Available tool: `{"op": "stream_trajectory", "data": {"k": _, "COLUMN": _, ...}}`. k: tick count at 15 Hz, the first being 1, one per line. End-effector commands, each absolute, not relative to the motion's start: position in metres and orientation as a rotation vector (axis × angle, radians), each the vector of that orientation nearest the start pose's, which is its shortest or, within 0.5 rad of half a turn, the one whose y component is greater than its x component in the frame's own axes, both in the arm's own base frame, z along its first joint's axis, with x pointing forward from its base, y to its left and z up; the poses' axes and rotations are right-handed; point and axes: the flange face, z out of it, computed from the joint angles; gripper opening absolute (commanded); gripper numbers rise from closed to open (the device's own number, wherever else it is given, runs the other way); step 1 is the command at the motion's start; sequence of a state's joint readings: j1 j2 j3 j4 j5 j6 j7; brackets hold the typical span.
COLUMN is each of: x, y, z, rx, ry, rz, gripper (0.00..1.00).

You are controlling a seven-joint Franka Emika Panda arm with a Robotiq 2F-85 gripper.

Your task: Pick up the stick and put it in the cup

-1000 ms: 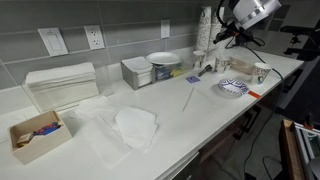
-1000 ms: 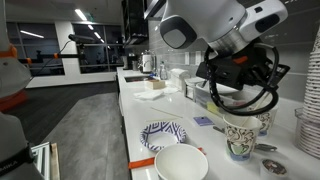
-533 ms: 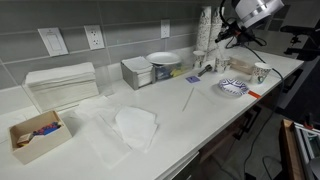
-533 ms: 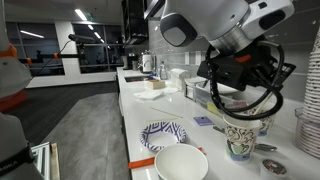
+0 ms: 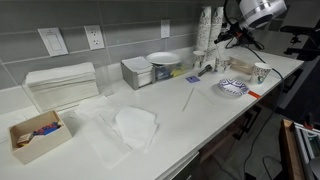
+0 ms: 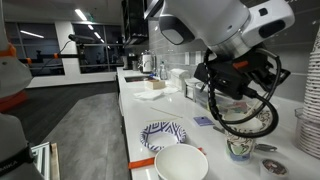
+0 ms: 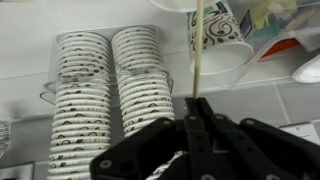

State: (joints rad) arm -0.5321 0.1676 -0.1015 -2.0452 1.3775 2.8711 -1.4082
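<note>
My gripper will lower the stick (image 7: 198, 50), still hanging high, a little, then open to drop it into the patterned paper cup.
In the wrist view my gripper (image 7: 197, 100) is shut on the thin pale stick (image 7: 198, 50). The stick runs straight out from the fingertips toward the patterned paper cup (image 7: 220, 40) at the top of the view; its far end passes the top edge beside the cup. In the exterior views the gripper (image 5: 233, 36) (image 6: 226, 97) hangs over the far end of the counter, above the cup (image 5: 262, 72). A cable on the arm crosses the upper part of the cup (image 6: 238, 149) in one of them. The stick itself is thin but can be made out there, running down from the gripper toward the cup.
Stacks of patterned paper cups (image 7: 85, 100) (image 5: 205, 28) stand against the wall. A patterned plate (image 5: 232, 88) (image 6: 163, 133) and another paper cup (image 6: 182, 163) lie near the cup. Another thin pale stick (image 5: 187, 98) lies mid-counter. Napkins (image 5: 135, 127) and boxes sit further along.
The arm has dipped a little and tilted the gripper; a cable on it now crosses the cup's upper part in an exterior view. The stick stays gripped.
</note>
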Motion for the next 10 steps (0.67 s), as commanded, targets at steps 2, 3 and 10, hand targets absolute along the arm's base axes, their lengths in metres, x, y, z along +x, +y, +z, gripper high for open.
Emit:
{"op": "stream_trajectory", "data": {"k": 2, "x": 0.440, "y": -0.396, "z": 0.393, "rx": -2.760, "ry": 0.652, "rz": -1.432, "gripper": 0.02}}
{"op": "stream_trajectory", "data": {"k": 3, "x": 0.438, "y": -0.396, "z": 0.391, "rx": -2.753, "ry": 0.660, "rz": -1.439, "gripper": 0.02}}
{"op": "stream_trajectory", "data": {"k": 10, "x": 0.430, "y": -0.395, "z": 0.377, "rx": -2.757, "ry": 0.655, "rz": -1.452, "gripper": 0.02}}
